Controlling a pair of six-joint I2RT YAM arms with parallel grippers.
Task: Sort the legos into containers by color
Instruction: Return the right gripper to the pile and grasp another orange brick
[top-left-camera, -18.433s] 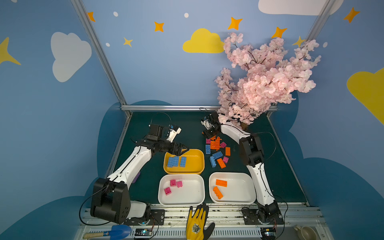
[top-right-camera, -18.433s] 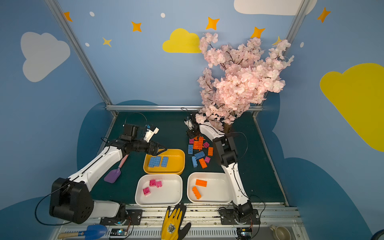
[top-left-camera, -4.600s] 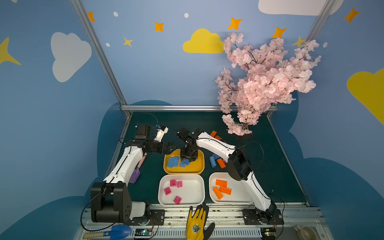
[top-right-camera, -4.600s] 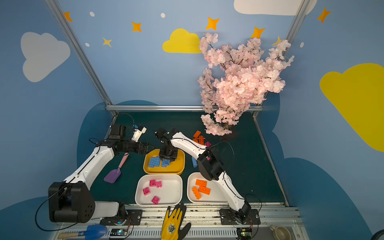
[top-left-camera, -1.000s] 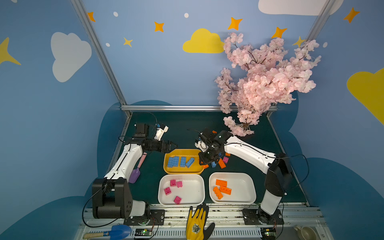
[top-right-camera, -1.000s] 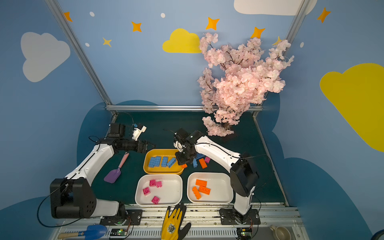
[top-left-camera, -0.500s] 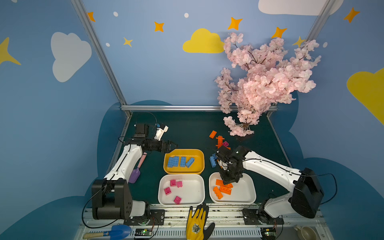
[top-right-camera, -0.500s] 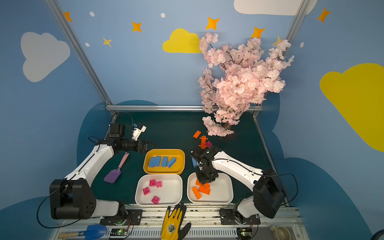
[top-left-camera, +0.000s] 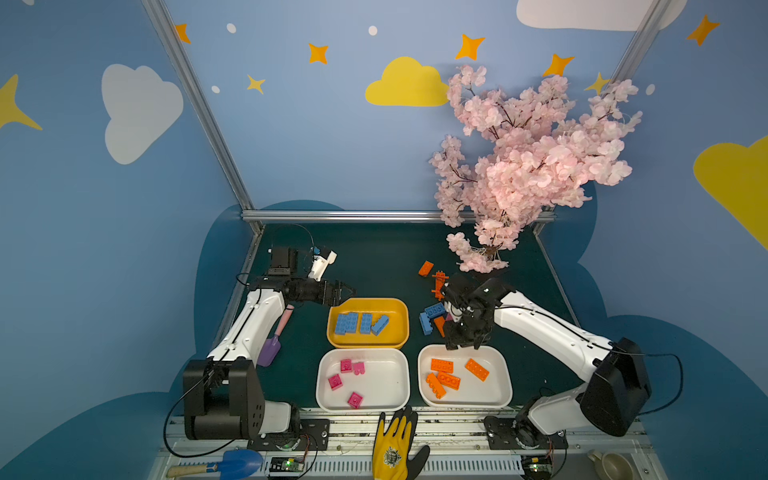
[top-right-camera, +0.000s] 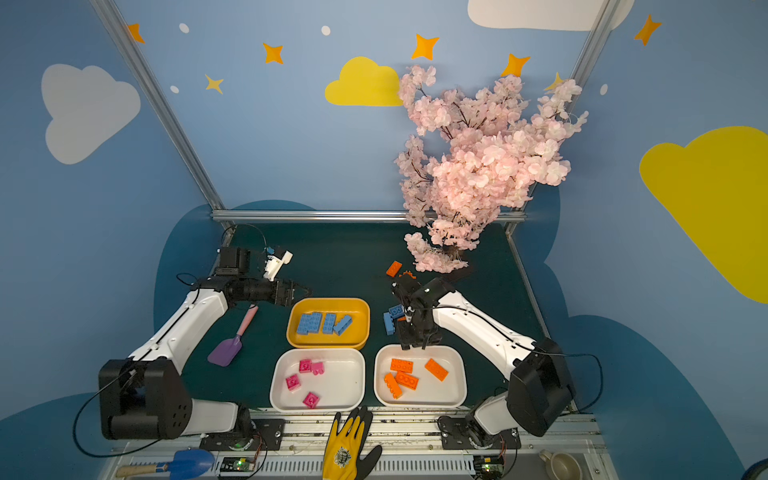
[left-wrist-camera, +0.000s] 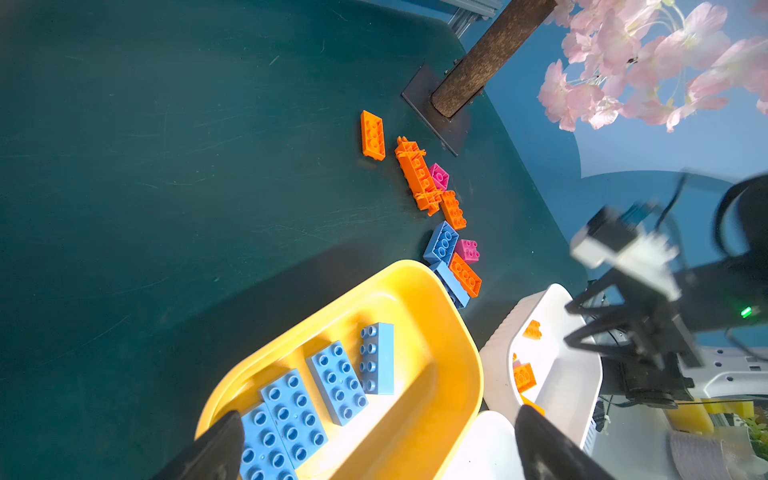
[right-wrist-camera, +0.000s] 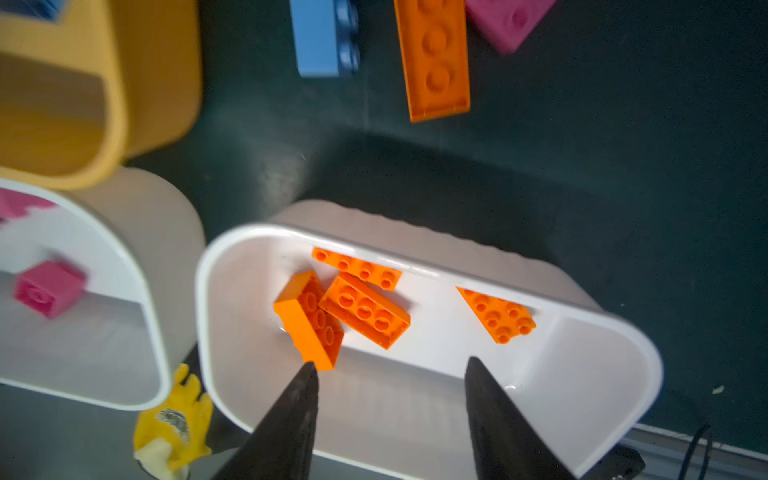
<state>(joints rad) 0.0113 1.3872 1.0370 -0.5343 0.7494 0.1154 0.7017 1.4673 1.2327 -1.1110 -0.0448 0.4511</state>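
Note:
I will move my right gripper outward past the orange lattice piece next and down onto the farthest orange brick (top-left-camera: 425, 269), which is outward of and below its fingers.
My right gripper (top-left-camera: 463, 345) (right-wrist-camera: 390, 363) hangs open over the far rim of the white tray (top-left-camera: 490, 390) with nothing between its fingers. Several orange legos (top-left-camera: 449, 380) lie in that tray; one (right-wrist-camera: 309, 320) sits tilted just off a fingertip. My left gripper (top-left-camera: 347, 289) (left-wrist-camera: 380, 415) is open and empty at the far left corner of the yellow tray (top-left-camera: 368, 300), which holds several blue bricks (top-left-camera: 359, 323). The middle white tray (top-left-camera: 386, 382) holds pink bricks (top-left-camera: 335, 381). Loose on the mat are an orange brick (top-left-camera: 425, 268), the orange lattice piece (top-left-camera: 438, 284), blue bricks (top-left-camera: 434, 309) and pink ones (left-wrist-camera: 468, 250).
A pink blossom tree (top-left-camera: 532, 158) stands at the back right on a dark base (left-wrist-camera: 436, 108). A purple scoop (top-left-camera: 272, 345) lies left of the trays under my left arm. A yellow glove (top-left-camera: 395, 444), a blue trowel (top-left-camera: 241, 461) and a cup (top-left-camera: 606, 461) lie along the front rail.
My right gripper swung from the loose pile to the white tray and its jaws have come apart; one more orange brick now lies in that tray. The left arm has not moved.

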